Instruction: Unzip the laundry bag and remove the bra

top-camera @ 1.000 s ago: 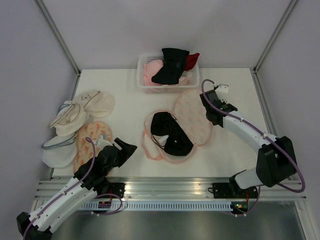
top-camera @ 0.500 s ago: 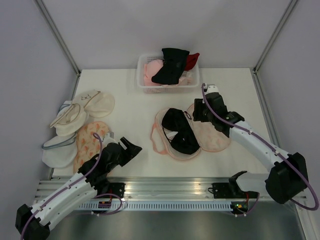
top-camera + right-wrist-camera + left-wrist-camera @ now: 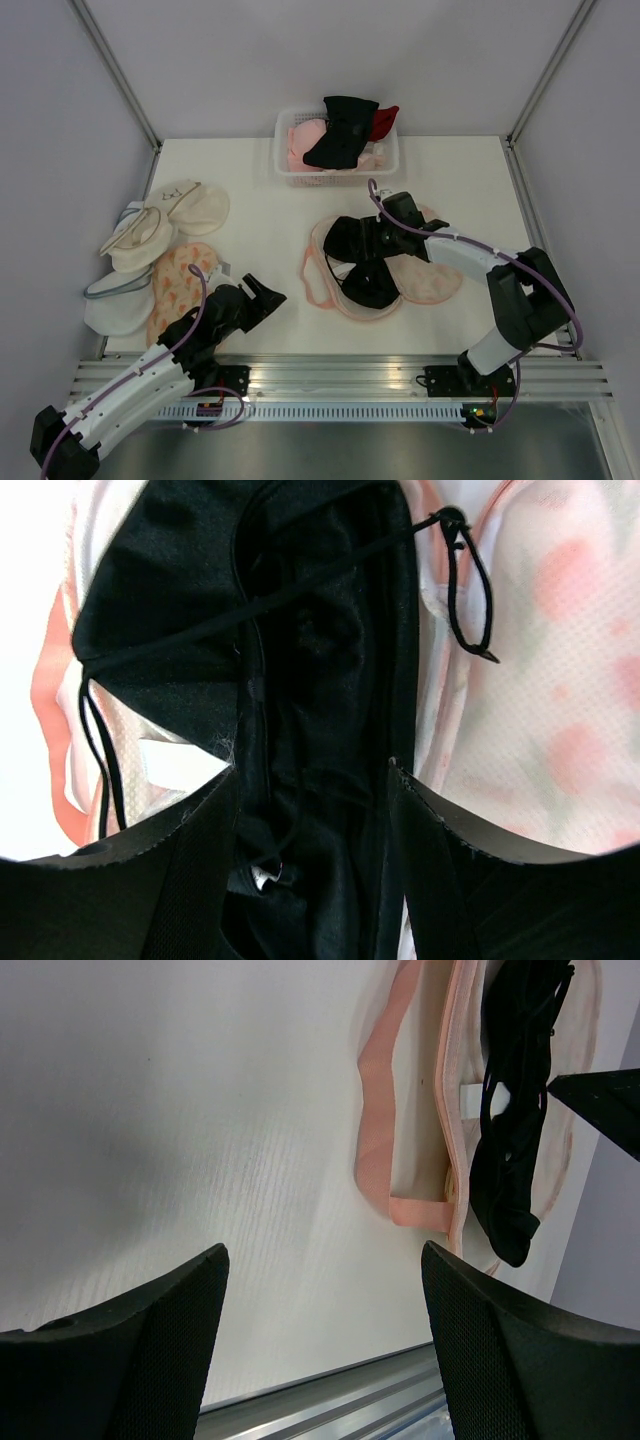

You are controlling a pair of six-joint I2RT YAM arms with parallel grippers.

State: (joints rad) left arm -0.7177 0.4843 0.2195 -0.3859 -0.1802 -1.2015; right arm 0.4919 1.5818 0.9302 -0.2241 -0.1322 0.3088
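Observation:
I will next move my right gripper down a little around a fold of the black bra, onto the part joining the bra's cups (image 3: 368,260) (image 3: 315,794), and then close it.
The laundry bag (image 3: 432,282) lies open in the middle of the table, its pink edging (image 3: 311,268) looped out to the left. The black bra (image 3: 367,278) lies on the opened bag. My right gripper (image 3: 373,240) is low over the bra's far part. In the right wrist view it (image 3: 312,780) is open, its fingers straddling a fold of the bra (image 3: 320,670), with the printed bag lining (image 3: 565,680) to the right. My left gripper (image 3: 266,297) is open and empty left of the bag. In its wrist view it (image 3: 322,1260) faces the bag (image 3: 455,1070) and bra (image 3: 505,1120).
A white basket (image 3: 288,168) at the back holds pink, red and black garments (image 3: 345,132). Plain cream pouches (image 3: 150,230) and a larger orange printed pouch (image 3: 178,282) lie at the left. An aluminium rail (image 3: 340,372) runs along the near edge.
My right gripper has moved left from the bag's far right edge onto the bra. The bag's flap has shifted right with it. My left gripper moved slightly right, then stayed.

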